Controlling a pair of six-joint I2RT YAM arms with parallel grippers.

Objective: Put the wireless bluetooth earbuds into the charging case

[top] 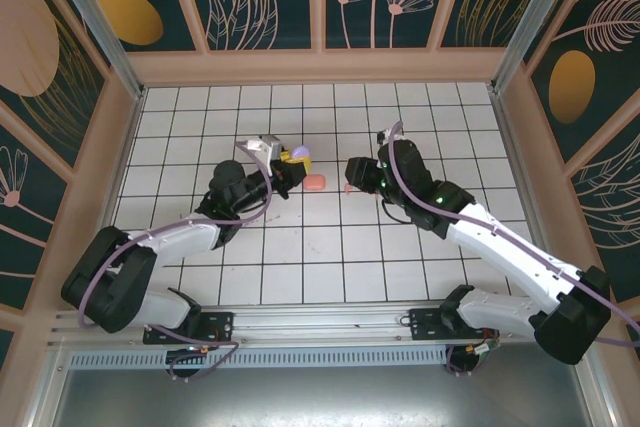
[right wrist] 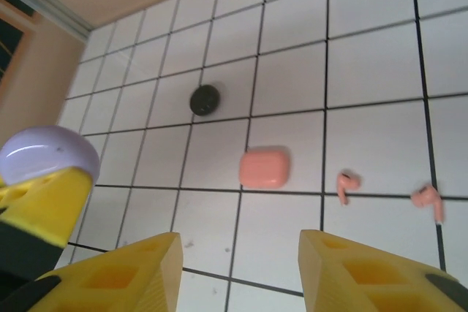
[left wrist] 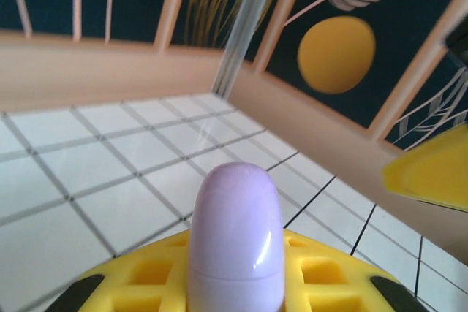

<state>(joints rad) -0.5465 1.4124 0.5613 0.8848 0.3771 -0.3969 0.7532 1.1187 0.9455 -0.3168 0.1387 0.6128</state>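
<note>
My left gripper should next tilt down, lower the lilac case (top: 299, 154) and release it between the black and pink cases, since that tile spot is empty.
My left gripper (top: 291, 161) is shut on a lilac charging case (top: 299, 154), held upright above the tiles. In the left wrist view the lilac case (left wrist: 235, 231) stands between the yellow fingers (left wrist: 322, 275) with its lid seam closed. My right gripper (right wrist: 238, 272) hangs open over the floor with nothing between its fingers. Beyond it lie a salmon-pink charging case (right wrist: 264, 168) and two salmon-pink earbuds (right wrist: 346, 183) (right wrist: 428, 200), loose on the tiles to the case's right. From above, the pink case (top: 316, 183) lies between the two grippers, just left of my right gripper (top: 352, 175).
A small black rounded case (right wrist: 205, 99) lies on the tiles beyond the pink one. The lilac case (right wrist: 47, 153) and a left finger (right wrist: 45, 202) stand close at the left of the right wrist view. Wooden walls (top: 320, 67) ring the tiled floor.
</note>
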